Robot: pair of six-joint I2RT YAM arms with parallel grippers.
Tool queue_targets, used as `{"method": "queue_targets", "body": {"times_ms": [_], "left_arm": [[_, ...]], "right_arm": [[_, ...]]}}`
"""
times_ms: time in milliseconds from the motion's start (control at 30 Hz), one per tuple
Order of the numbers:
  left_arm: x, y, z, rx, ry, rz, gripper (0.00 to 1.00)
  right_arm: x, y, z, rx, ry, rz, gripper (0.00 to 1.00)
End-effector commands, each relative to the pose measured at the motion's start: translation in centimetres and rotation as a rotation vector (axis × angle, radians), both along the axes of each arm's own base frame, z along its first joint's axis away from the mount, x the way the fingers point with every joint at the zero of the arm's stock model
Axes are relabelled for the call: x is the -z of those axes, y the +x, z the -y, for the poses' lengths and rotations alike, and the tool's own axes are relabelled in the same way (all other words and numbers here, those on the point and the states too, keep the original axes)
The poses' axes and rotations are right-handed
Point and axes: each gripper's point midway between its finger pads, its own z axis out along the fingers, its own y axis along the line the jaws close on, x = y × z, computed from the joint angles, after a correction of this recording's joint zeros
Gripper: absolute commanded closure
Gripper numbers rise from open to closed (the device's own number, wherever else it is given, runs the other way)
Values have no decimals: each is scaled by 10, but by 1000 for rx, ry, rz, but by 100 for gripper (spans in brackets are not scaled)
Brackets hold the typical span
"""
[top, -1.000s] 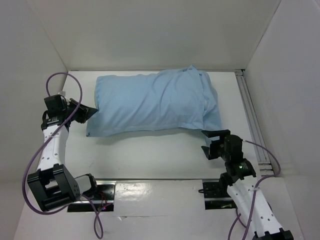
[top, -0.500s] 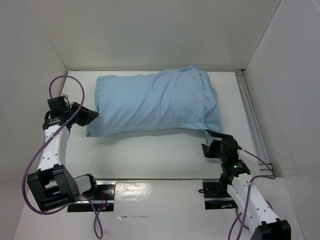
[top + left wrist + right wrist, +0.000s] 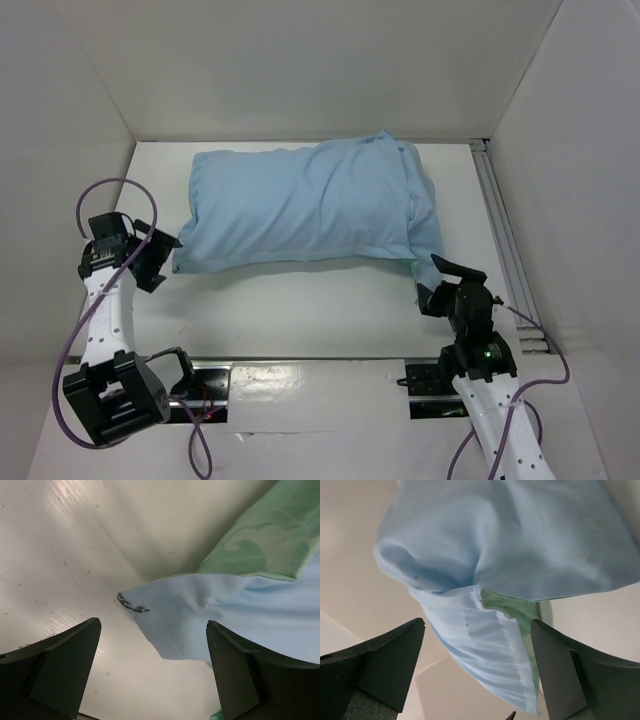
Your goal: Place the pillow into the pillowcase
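The left gripper needs to ease down and to the right in the top view next, onto the pillowcase's near corner, because that loose corner sticks out toward its open fingers.
The pale blue pillowcase lies plump and wrinkled across the middle of the table. The pillow is hidden; the case bulges as if it were filled. My left gripper stands open at the case's near left corner, and the blue corner lies just beyond its fingers. My right gripper is open at the near right corner. There a loose blue flap with a green inner edge hangs between its spread fingers, unclamped.
White walls close in the table on the left, back and right. A metal rail runs along the right side. The arms' base plates and purple cables sit at the near edge.
My left gripper has opened, let go of the pillowcase's left edge and drawn back toward the near left. My right gripper has shifted slightly to the right and stays open.
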Motion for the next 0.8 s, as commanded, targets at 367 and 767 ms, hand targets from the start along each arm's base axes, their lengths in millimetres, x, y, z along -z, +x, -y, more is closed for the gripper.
{"method": "queue_targets", "body": {"times_ms": [367, 767], "left_arm": [[24, 51, 38, 130, -313, 208, 6], [-24, 62, 30, 140, -307, 294, 100]], "right_arm": [[54, 38, -9, -15, 7, -70, 7], [12, 59, 40, 102, -272, -55, 100]]}}
